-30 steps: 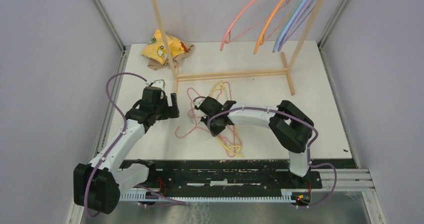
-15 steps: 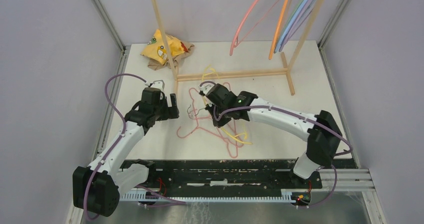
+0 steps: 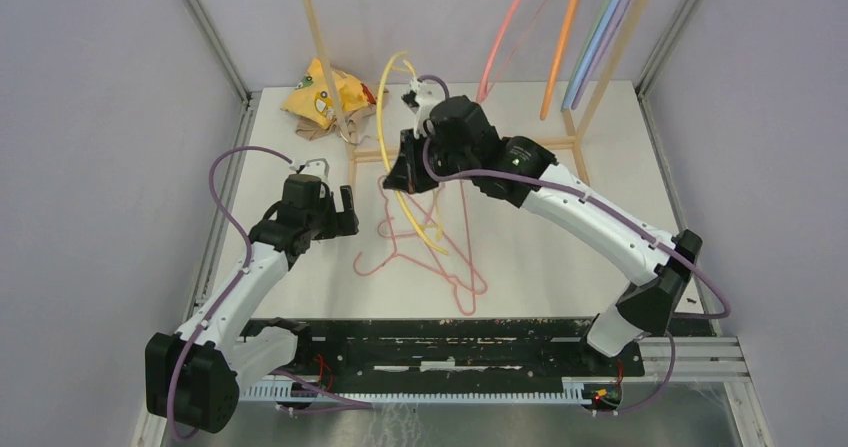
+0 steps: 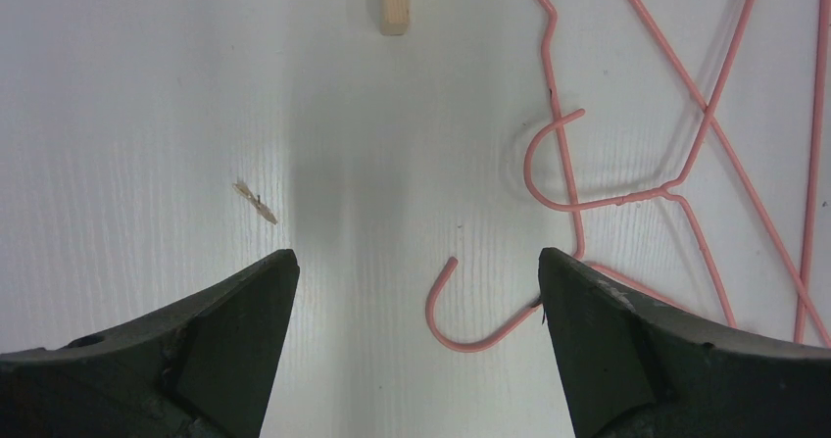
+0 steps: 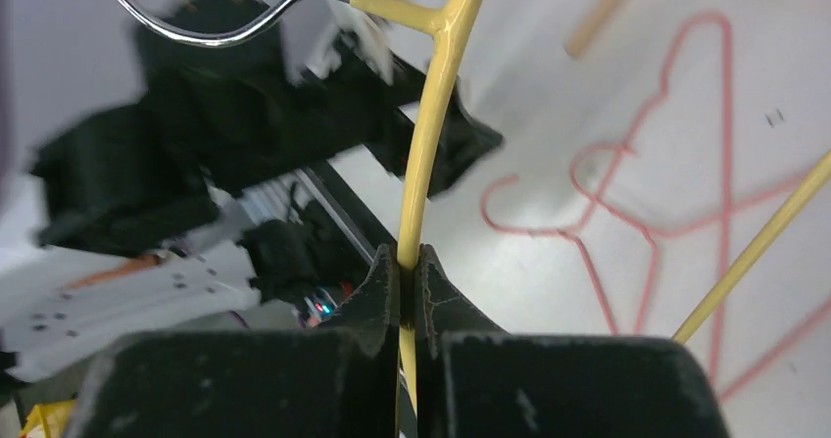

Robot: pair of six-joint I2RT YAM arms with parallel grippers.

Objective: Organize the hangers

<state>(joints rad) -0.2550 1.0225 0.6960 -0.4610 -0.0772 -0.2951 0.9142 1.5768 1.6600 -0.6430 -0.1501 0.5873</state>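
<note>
My right gripper lifts the yellow hanger point(image 3: 392, 152) up and outward next. It then releases it where the wooden rack has a gap beside its pink hanger.
My right gripper point(image 3: 408, 157) is shut on a yellow hanger point(image 3: 392, 152) and holds it in the air above the table; in the right wrist view the fingers clamp its yellow wire point(image 5: 423, 173) below its silver hook point(image 5: 211, 28). Two pink hangers point(image 3: 425, 242) lie tangled on the white table; their hooks show in the left wrist view point(image 4: 549, 164). My left gripper point(image 3: 345, 212) is open and empty, low over the table just left of them. Pink point(image 3: 503, 37), orange point(image 3: 560, 47) and blue hangers point(image 3: 598, 42) hang on the wooden rack.
The wooden rack's base bar point(image 3: 480, 149) crosses the table behind the pink hangers, its end visible in the left wrist view point(image 4: 394, 2). A yellow cloth with printed cars point(image 3: 325, 92) lies at the back left. A small wood splinter point(image 4: 255, 203) lies on the table.
My right arm has lifted the yellow hanger off the table and carried it back toward the rack. The hanging hangers have swung rightward. The left arm has not moved.
</note>
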